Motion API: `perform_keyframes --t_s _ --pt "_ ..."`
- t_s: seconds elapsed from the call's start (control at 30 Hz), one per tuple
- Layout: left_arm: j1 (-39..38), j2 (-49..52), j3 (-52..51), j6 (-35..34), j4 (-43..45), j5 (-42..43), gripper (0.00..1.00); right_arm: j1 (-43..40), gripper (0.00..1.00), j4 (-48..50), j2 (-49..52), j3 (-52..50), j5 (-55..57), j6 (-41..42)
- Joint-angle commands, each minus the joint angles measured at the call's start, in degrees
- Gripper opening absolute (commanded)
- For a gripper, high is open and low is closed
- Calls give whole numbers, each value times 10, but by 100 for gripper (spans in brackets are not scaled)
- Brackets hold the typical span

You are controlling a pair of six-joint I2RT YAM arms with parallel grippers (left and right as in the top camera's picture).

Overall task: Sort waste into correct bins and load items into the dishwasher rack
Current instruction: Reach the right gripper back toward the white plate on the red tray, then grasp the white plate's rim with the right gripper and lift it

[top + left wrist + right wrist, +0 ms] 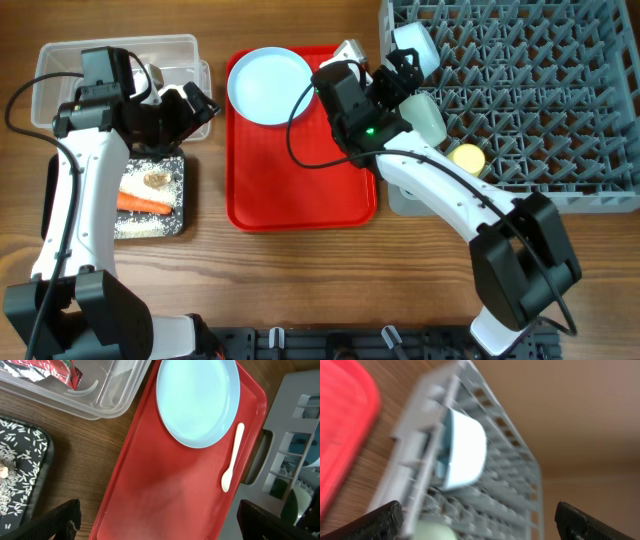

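I will turn my right gripper from the grey rack and lower it to the pale blue plate's rim by the spoon.
The pale blue plate lies at the back of the red tray; it also shows in the left wrist view with the white spoon beside it. My left gripper is open and empty, hovering by the tray's left edge. My right gripper is open and empty at the grey rack's left side. Two bowls and the yellow cup sit in the rack. The right wrist view is blurred and shows two bowls.
The clear tub at the back left holds a red-and-white wrapper. The black tray in front of it holds rice, a carrot piece and a brown scrap. Bare wood lies in front.
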Motion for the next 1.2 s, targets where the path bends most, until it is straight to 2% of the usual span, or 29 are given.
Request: perform_keyframes --t_s 0.0,0.17,0.4,0.47,0.83,1.17 --pt "2 -7 4 1 1 1 100 1 100 -12 -61 36 -166 63" --pt "2 -7 4 1 1 1 100 0 100 -47 -84 37 -388 231" --pt "2 -7 4 1 1 1 100 0 100 -123 -85 37 -613 360" --pt "2 -7 4 1 1 1 100 -1 100 -123 -85 37 -673 362" --pt "2 -7 4 1 1 1 100 -35 100 -117 -54 97 -638 441" --pt "2 -7 4 1 1 1 100 -50 100 -92 154 196 -676 510"
